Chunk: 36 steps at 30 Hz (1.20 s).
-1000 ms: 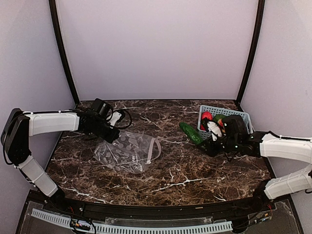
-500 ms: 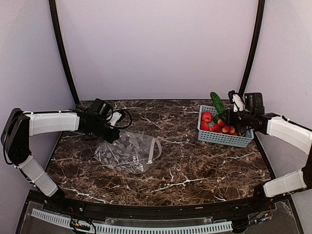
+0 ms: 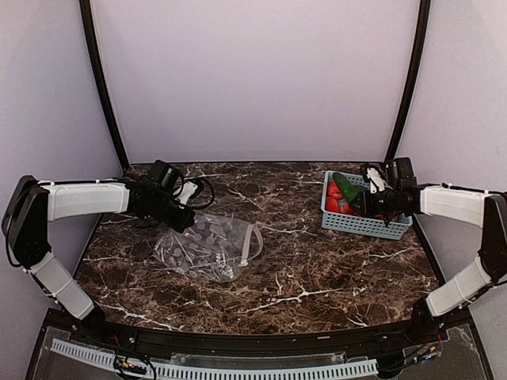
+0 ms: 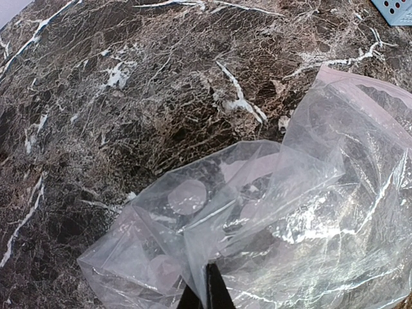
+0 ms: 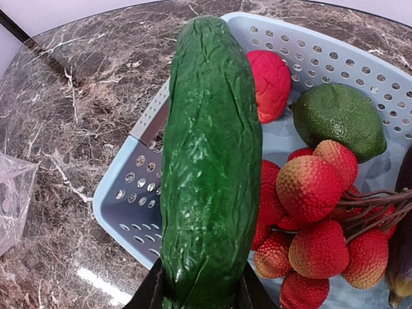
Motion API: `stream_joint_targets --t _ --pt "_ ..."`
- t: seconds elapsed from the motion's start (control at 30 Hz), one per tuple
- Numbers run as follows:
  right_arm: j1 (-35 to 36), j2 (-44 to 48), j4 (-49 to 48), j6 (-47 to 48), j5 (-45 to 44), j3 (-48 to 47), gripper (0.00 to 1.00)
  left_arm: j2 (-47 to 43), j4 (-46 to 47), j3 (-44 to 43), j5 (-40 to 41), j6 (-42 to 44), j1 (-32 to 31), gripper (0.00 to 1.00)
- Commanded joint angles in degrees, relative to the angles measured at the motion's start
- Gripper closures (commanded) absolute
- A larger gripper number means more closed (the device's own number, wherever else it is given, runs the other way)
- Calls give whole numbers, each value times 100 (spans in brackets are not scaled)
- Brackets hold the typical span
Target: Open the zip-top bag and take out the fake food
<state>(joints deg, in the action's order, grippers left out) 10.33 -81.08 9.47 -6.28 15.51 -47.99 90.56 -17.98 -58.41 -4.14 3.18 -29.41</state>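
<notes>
The right gripper moves toward the red lychees in the basket next and releases the cucumber (image 5: 209, 161), since the lychees lie to its right in the wrist view.
The clear zip-top bag (image 3: 207, 247) lies flat on the marble table, its white zip strip (image 3: 255, 240) at its right end. My left gripper (image 3: 184, 222) is shut on the bag's upper left corner; in the left wrist view the fingers (image 4: 212, 293) pinch a fold of the plastic (image 4: 270, 212). My right gripper (image 3: 363, 199) is shut on a green cucumber (image 5: 209, 161) and holds it over the light blue basket (image 3: 360, 226). In the basket lie red lychees (image 5: 315, 219), a red fruit (image 5: 270, 84) and a green avocado (image 5: 338, 119).
A black cable (image 3: 202, 190) loops in the air from the left gripper's wrist. The basket (image 5: 122, 206) stands at the table's far right, close to the right wall post (image 3: 404, 87). A dark purple piece (image 5: 402, 257) shows at the basket's right edge.
My right gripper has carried the cucumber from the table over to the basket and still holds it above the basket. The left gripper and the bag have not moved.
</notes>
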Motion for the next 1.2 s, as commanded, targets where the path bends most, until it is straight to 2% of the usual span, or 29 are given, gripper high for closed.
stream_joint_targets --t 0.0,0.3,0.5,0.7,0.8,1.0,1.17 --pt "-41 -159 -137 89 27 -218 85 19 -47 -52 -103 -46 32 99" --pt "-59 -328 36 774 -524 -367 81 12 -52 -73 -95 -14 32 99" --pt "-57 -91 -39 1316 -972 -176 81 7 -31 -73 -154 8 32 99" --pt "-62 219 -138 1470 -843 4 81 -5 -19 -69 -152 39 32 99" --pt "-19 135 97 1475 -1093 -64 81 13 8 -71 -175 35 32 99" --pt "22 43 242 1555 -1516 -139 71 33 14 -68 -191 37 32 99" --pt "39 -60 353 1532 -1598 -209 49 31 2 -69 -201 42 32 99"
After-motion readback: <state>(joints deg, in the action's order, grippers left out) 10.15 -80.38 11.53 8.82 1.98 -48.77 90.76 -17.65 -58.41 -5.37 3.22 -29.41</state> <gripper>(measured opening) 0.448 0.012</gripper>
